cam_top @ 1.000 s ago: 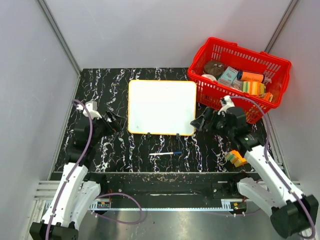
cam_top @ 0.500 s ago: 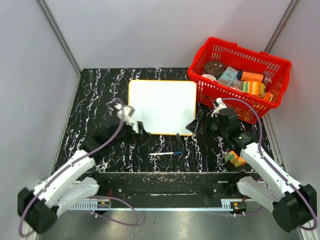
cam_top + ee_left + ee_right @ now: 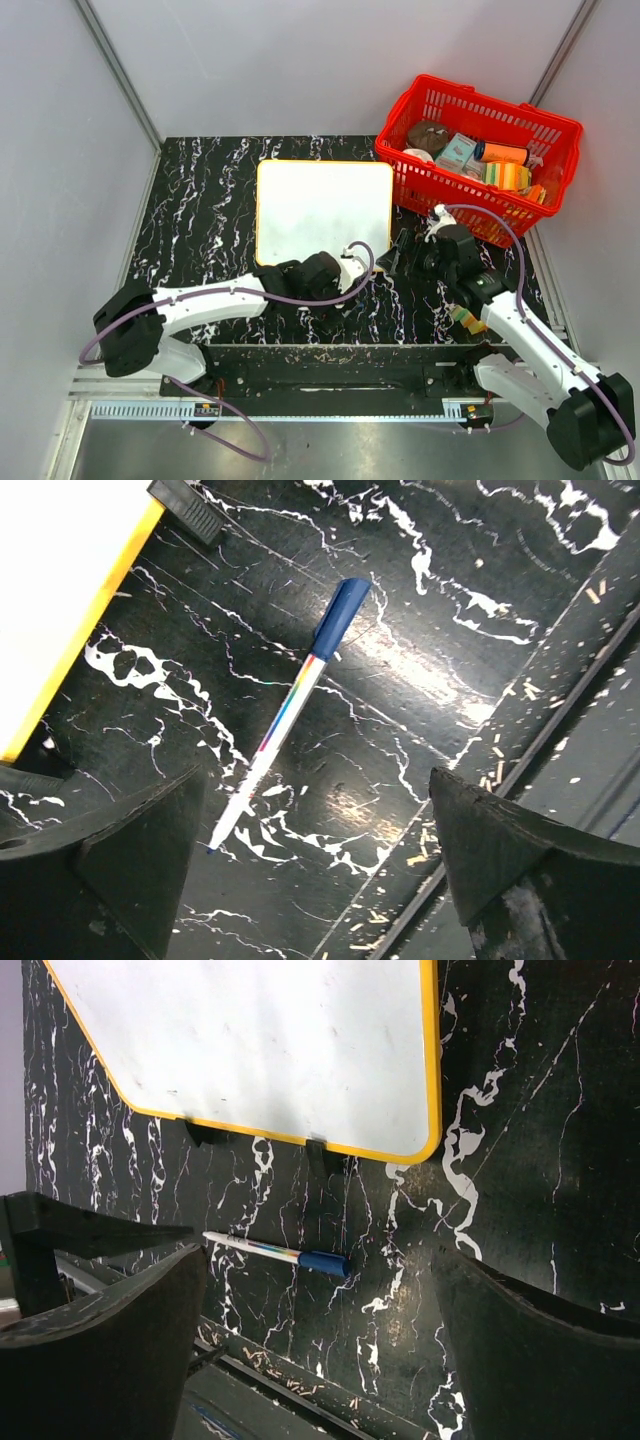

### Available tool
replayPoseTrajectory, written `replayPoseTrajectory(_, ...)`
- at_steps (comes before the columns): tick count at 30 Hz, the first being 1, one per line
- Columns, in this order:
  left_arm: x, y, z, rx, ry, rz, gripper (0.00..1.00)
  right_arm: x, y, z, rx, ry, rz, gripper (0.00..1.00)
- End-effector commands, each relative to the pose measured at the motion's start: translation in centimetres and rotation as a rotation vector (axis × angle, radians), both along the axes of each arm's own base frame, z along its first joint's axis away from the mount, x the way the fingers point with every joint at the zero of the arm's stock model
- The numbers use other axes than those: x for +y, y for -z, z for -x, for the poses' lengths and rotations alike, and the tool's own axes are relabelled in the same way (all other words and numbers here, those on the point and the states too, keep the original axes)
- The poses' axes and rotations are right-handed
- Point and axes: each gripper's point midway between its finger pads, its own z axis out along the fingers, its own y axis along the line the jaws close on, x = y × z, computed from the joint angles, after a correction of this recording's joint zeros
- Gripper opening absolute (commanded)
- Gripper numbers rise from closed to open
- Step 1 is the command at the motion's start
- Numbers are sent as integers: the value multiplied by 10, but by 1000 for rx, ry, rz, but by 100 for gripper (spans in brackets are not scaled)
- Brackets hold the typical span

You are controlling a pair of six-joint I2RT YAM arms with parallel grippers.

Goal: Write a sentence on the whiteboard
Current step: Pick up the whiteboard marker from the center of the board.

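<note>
My left gripper will next go down onto the marker's white body, short of the blue cap, and close. The marker's body is below, between the gripper's open fingers.
The whiteboard lies flat at the middle back of the black marble table, with its orange-yellow frame; it is blank, no sentence on it. It also shows in the right wrist view and at a corner of the left wrist view. A white marker with a blue cap lies on the table in front of the board, also in the right wrist view. My left gripper is open and empty just above the marker, reaching across in the top view. My right gripper is open and empty by the board's near right corner.
A red basket full of several small items stands at the back right, touching the board's right side. An orange and green object lies under my right arm. Two black clips sit on the board's near edge. The table's front rail is close.
My left arm has swung from the table's left side across to the middle front, over the marker. My right gripper has shifted slightly left and nearer. The board and marker have not moved.
</note>
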Motion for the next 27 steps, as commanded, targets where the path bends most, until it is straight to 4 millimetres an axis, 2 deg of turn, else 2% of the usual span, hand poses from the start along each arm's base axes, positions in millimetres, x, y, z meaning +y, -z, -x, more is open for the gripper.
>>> replayPoseTrajectory(1, -10, -9, -13, -81, 59, -5, 95, -6, -2, 0, -37, 15, 28, 100)
replayPoseTrajectory(4, -6, 2, -18, -96, 62, -54, 92, -8, -2, 1, -45, 19, 33, 100)
replayPoseTrajectory(8, -4, 19, -19, -87, 86, -111, 77, -9, 1, 2, -40, 21, 39, 100)
replayPoseTrajectory(10, -3, 25, -19, -82, 97, -130, 74, -9, 2, 2, -39, 16, 40, 100)
replayPoseTrajectory(12, -2, 33, -20, -79, 96, -153, 66, -9, 2, 2, -41, 15, 42, 100)
replayPoseTrajectory(20, -3, 56, -21, -41, 106, -225, 55, -12, 4, 3, -45, 15, 61, 100)
replayPoseTrajectory(21, -7, 55, -22, -36, 112, -224, 49, -13, 3, 3, -48, 14, 66, 100)
replayPoseTrajectory(24, -5, 64, -20, -5, 109, -260, 42, -19, 4, 4, -55, 22, 95, 100)
replayPoseTrajectory(25, -3, 67, -19, 6, 105, -277, 34, -20, 5, 4, -55, 25, 102, 100)
replayPoseTrajectory(27, 0, 71, -21, 14, 69, -301, 23, -25, 5, 4, -62, 39, 130, 100)
